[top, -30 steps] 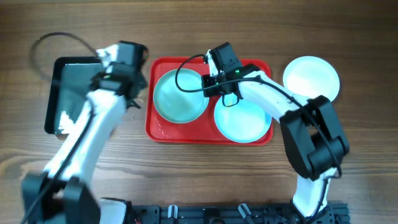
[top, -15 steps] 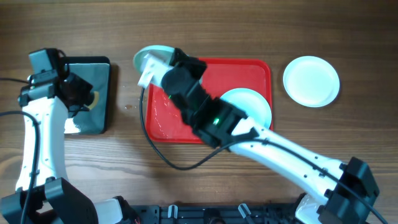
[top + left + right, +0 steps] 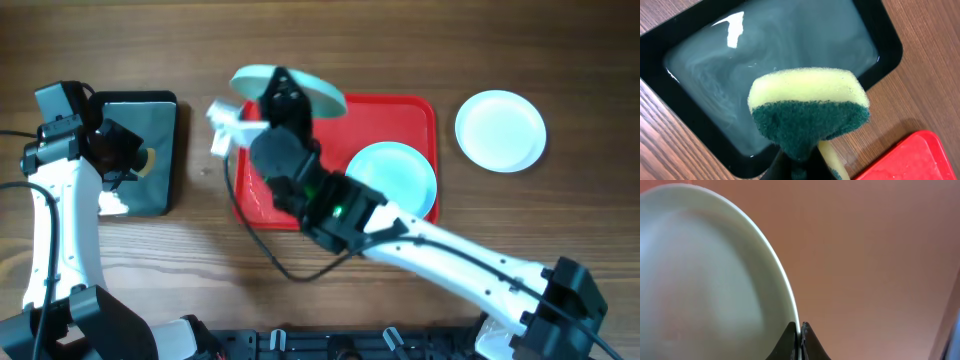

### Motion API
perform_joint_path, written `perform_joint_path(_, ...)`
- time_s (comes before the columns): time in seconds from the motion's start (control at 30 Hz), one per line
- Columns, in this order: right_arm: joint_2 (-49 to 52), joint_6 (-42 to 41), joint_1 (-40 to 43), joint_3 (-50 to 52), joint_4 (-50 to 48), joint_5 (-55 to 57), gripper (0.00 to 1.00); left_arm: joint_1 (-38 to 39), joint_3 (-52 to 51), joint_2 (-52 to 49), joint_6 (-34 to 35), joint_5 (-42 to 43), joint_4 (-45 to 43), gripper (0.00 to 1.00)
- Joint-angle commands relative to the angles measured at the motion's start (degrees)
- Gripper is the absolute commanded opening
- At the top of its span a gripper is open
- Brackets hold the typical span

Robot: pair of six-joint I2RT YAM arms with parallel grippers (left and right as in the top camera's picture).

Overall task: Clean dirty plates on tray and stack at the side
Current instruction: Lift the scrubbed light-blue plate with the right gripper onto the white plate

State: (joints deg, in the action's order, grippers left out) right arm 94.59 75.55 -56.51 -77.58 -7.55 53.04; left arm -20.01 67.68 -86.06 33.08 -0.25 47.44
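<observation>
The white plate (image 3: 500,130), already set aside, is right of my right gripper in the overhead view, so I swing over it next, lower and release.
My right gripper (image 3: 281,95) is shut on the rim of a pale turquoise plate (image 3: 290,88) and holds it raised and tilted over the back left of the red tray (image 3: 420,108). In the right wrist view the plate (image 3: 710,275) fills the left side, pinched between the fingers (image 3: 799,330). A second turquoise plate (image 3: 392,180) lies on the right of the tray. The white plate (image 3: 500,130) lies on the table to the right of the tray. My left gripper (image 3: 128,158) is shut on a yellow and green sponge (image 3: 809,112) above the black tray (image 3: 685,65).
The black tray (image 3: 165,150) at the left holds cloudy water. My right arm (image 3: 420,245) stretches across the tray from the front right. A cable (image 3: 260,245) loops over the table in front of the tray.
My right gripper has lifted the turquoise plate higher and a little toward the back, tilting it over the tray's back left. The left arm has moved to the left.
</observation>
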Motion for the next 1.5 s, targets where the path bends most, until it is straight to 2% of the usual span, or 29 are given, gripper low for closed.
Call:
perform_joint_path(0.0,0.11,-30.75,12.37,-0.17,5.73,4.74,0.04,-0.09,-0.07,-0.09,-1.14,1.53,0.02,0.04)
perform_joint_path(0.03,0.11,-36.68,15.67,-0.17,8.94,4.37,0.04,-0.09,-0.07,-0.09,-1.16,2.01,0.0,0.04)
perform_joint_path(0.07,0.11,-48.68,22.1,-0.17,17.07,1.57,0.04,-0.09,-0.07,-0.09,-1.14,2.19,-0.02,0.04)
perform_joint_path(0.13,0.11,-58.03,28.24,-0.17,26.32,-8.22,0.04,-0.09,-0.07,-0.09,-1.16,2.16,-0.02,0.04)
perform_joint_path(0.2,0.13,-67.36,39.32,-0.17,36.13,-33.33,0.04,-0.09,-0.07,-0.09,-1.14,2.16,-0.02,0.04)
perform_joint_path(0.3,0.13,-81.05,55.6,0.09,40.33,-54.97,0.04,-0.09,-0.07,-0.09,-1.16,2.16,-0.04,0.04)
perform_joint_path(0.33,0.13,-83.3,59.76,0.26,40.68,-58.6,0.04,-0.09,-0.07,-0.09,-1.14,2.16,-0.04,0.04)
perform_joint_path(0.43,0.15,-81.96,72.78,1.4,40.57,-69.2,0.04,-0.09,-0.07,-0.09,-1.16,2.16,-0.04,0.04)
perform_joint_path(0.47,0.31,-81.5,75.38,1.6,40.87,-69.44,0.04,-0.09,-0.07,-0.09,-1.16,2.16,-0.04,0.04)
perform_joint_path(0.5,1.36,-81.68,81.42,2.34,40.81,-69.42,0.04,-0.09,-0.07,-0.11,-1.16,2.16,-0.35,0.04)
perform_joint_path(0.53,1.97,-81.74,82.53,2.34,40.63,-69.44,0.04,-0.09,-0.07,-0.11,-1.14,2.16,-0.55,0.04)
perform_joint_path(0.63,5.2,-81.74,83.76,2.34,39.89,-68.61,0.04,-0.09,-0.07,-0.09,-1.16,2.16,-0.87,0.04)
perform_joint_path(0.8,10.75,-87.84,83.76,2.34,41.07,-58.18,0.04,-0.09,-0.07,-0.09,-1.16,2.16,-0.85,0.04)
perform_joint_path(0.83,11.91,-87.23,83.76,2.34,40.87,-59.21,0.15,-0.09,-0.07,-0.09,-1.16,2.16,-0.87,0.04)
perform_joint_path(0.87,12.61,-85.96,83.73,2.34,40.87,-60.67,0.33,-0.09,-0.07,-0.11,-1.16,2.16,-0.87,0.04)
perform_joint_path(0.9,12.98,-84.32,83.71,2.34,40.96,-63.19,0.52,-0.09,-0.07,-0.11,-1.16,2.16,-0.9,0.04)
perform_joint_path(0.93,13.11,-83.78,83.56,2.34,40.94,-64.76,0.81,-0.09,-0.07,-0.11,-1.16,2.16,-0.9,0.04)
perform_joint_path(0.97,13.11,-83.03,83.38,2.34,40.92,-66.51,0.87,-0.09,-0.07,-0.11,-1.16,2.16,-0.9,0.04)
perform_joint_path(1.0,13.05,-82.95,83.08,2.32,40.96,-68.61,0.86,-0.09,-0.07,-0.09,-1.16,2.16,-0.9,0.04)
perform_joint_path(1.07,12.96,-83.19,82.07,2.34,42.29,-69.88,0.75,-0.09,-0.07,-0.11,-1.16,2.16,-0.9,0.04)
perform_joint_path(1.1,12.87,-83.23,81.35,2.34,43.36,-69.9,0.73,-0.09,-0.07,-0.11,-1.16,2.16,-0.9,0.04)
perform_joint_path(1.3,12.74,-82.99,73.18,2.34,50.25,-70.86,0.74,-0.09,-0.09,-0.11,-1.16,2.19,-0.83,0.04)
perform_joint_path(1.47,12.66,-80.72,61.42,2.34,54.84,-74.73,0.74,-0.09,-0.07,-0.11,-1.14,2.19,-0.87,0.04)
